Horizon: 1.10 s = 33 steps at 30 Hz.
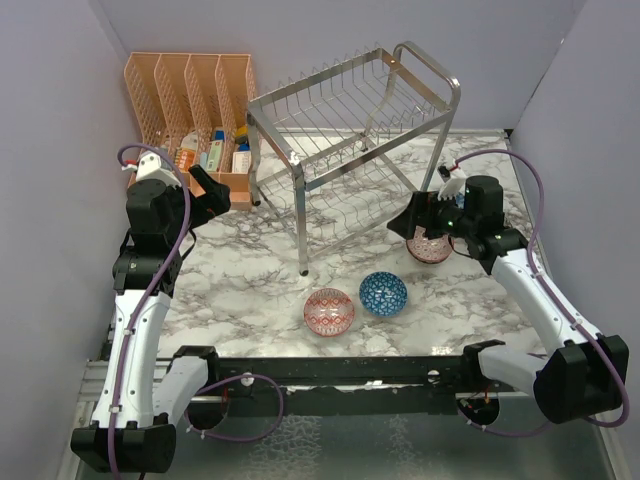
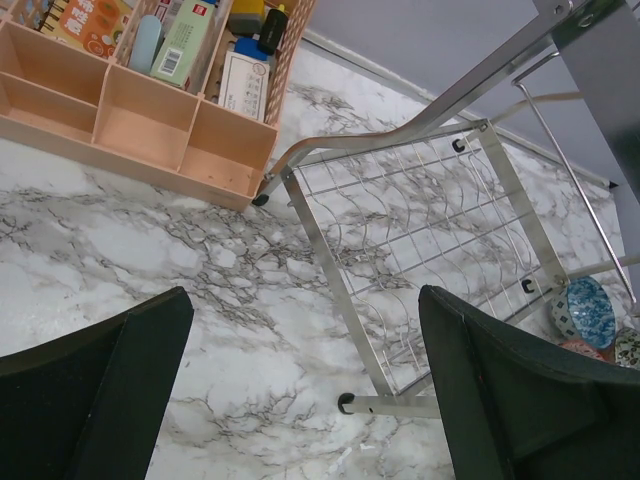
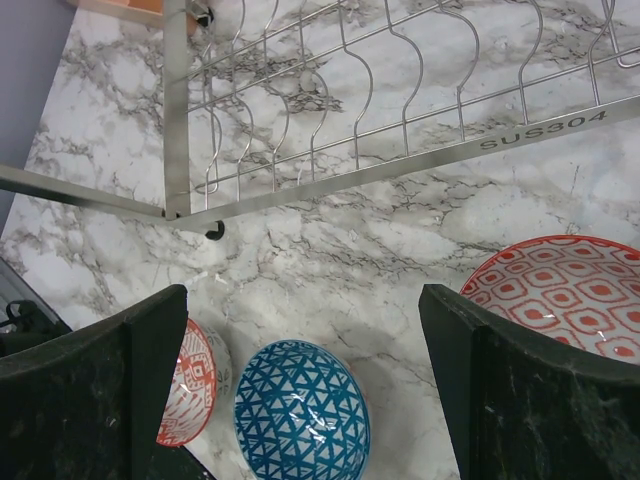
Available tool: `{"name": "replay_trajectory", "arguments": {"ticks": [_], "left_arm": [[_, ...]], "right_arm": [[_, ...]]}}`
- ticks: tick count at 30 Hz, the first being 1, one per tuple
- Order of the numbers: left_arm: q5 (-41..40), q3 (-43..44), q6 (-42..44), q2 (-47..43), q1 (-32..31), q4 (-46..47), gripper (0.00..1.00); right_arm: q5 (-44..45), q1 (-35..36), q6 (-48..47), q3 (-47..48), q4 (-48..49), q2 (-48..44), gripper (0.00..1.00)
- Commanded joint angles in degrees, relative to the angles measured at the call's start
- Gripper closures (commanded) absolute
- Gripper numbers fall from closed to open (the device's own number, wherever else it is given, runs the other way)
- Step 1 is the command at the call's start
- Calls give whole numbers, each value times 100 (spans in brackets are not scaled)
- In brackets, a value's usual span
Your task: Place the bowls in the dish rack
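Note:
The right gripper draws back and lowers onto the blue bowl's rim [image 1: 404, 299] [image 3: 366, 425] opposite the red-pink bowl next, since that rim lies below and back from the gripper.
Five bowls sit on the marble table in front and to the right of the dish rack [image 1: 345, 110]: a red-pink bowl [image 1: 329, 311], a blue bowl [image 1: 383, 293], a second red patterned bowl [image 1: 430, 248] partly under my right gripper [image 1: 420, 225], and another blue bowl and a dark patterned bowl near it. In the right wrist view that gripper [image 3: 300, 330] is open and empty above the table. The blue bowl [image 3: 300, 415] lies just below the gap, one red bowl [image 3: 190, 385] by the left finger and the other red bowl [image 3: 560, 290] by the right finger. My left gripper [image 2: 305, 320] is open and empty, hovering left of the rack's leg [image 2: 390, 403].
An orange slotted organiser [image 1: 190, 110] holding small boxes stands at the back left, close to the rack's left legs. Its tray [image 2: 130, 130] shows in the left wrist view. Purple walls enclose the table on three sides.

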Motion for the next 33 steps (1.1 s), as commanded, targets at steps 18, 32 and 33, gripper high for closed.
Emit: {"name": "replay_trajectory", "arguments": {"ticks": [18, 32, 33], "left_arm": [[1268, -529, 794, -263, 42, 612, 1], [1373, -535, 776, -340, 42, 522, 1], [1383, -543, 766, -341, 42, 531, 1]], "right_arm": [[935, 777, 479, -793, -402, -629, 5], [1567, 910, 1373, -1849, -991, -1488, 16], [1566, 916, 1420, -1920, -937, -1457, 17]]}}
